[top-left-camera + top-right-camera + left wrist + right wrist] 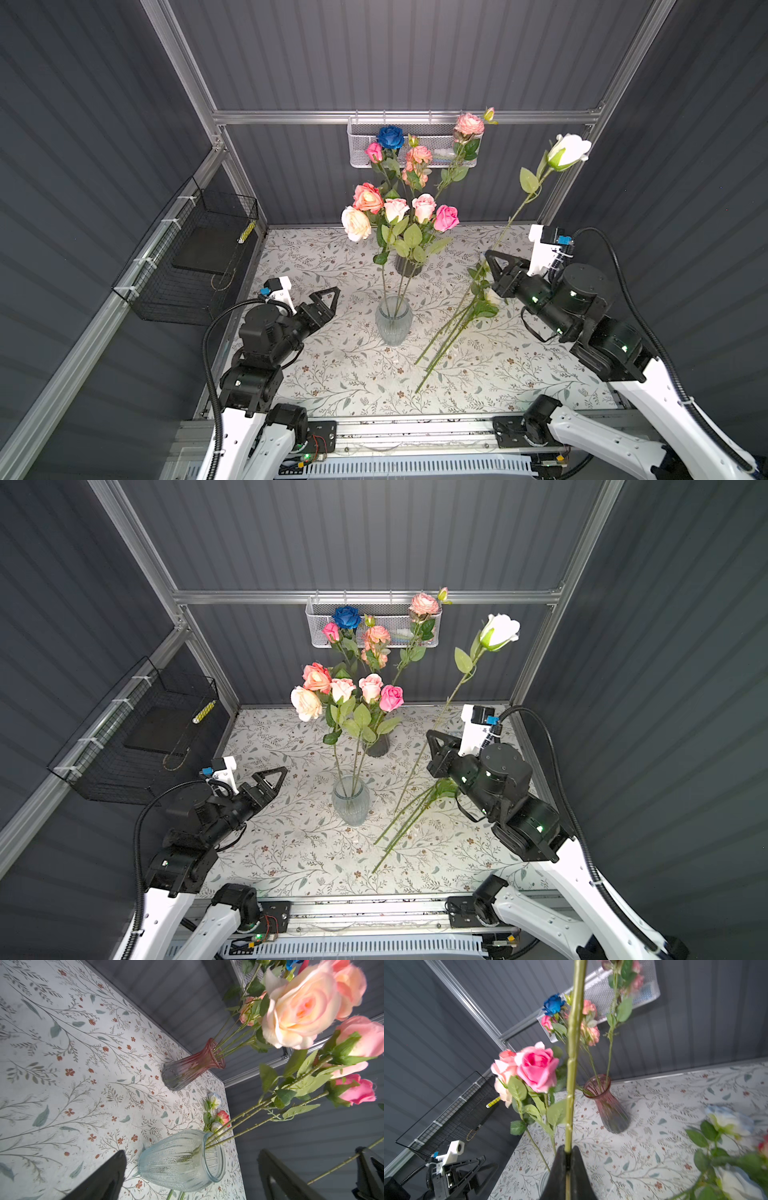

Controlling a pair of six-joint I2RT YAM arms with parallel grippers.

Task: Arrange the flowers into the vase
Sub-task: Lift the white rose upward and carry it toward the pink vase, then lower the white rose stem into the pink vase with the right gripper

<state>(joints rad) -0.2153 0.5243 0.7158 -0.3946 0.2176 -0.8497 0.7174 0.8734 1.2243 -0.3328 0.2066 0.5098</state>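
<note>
The white rose's stem slants outside the clear vase. My right gripper should next swing over the vase's opening (393,306), lower the stem inside and let go of it.
A clear glass vase (393,320) (350,800) (182,1159) stands mid-table and holds several pink and peach flowers (395,212) (299,1007). My left gripper (330,297) (278,773) (191,1153) hangs open just left of the vase, with nothing between its fingers. My right gripper (490,257) (432,737) (569,1153) is shut on the green stem (572,1084) of a white rose (571,151) (500,631). It holds the rose above the table to the right of the vase, head slanting up and right. More loose flowers (457,328) lie on the table under that arm.
A dark red vase (409,266) (608,1105) behind the clear one holds a blue rose (390,137) and pink ones. A white mesh basket (361,145) hangs on the back rail. A black wire basket (187,257) is fixed to the left wall.
</note>
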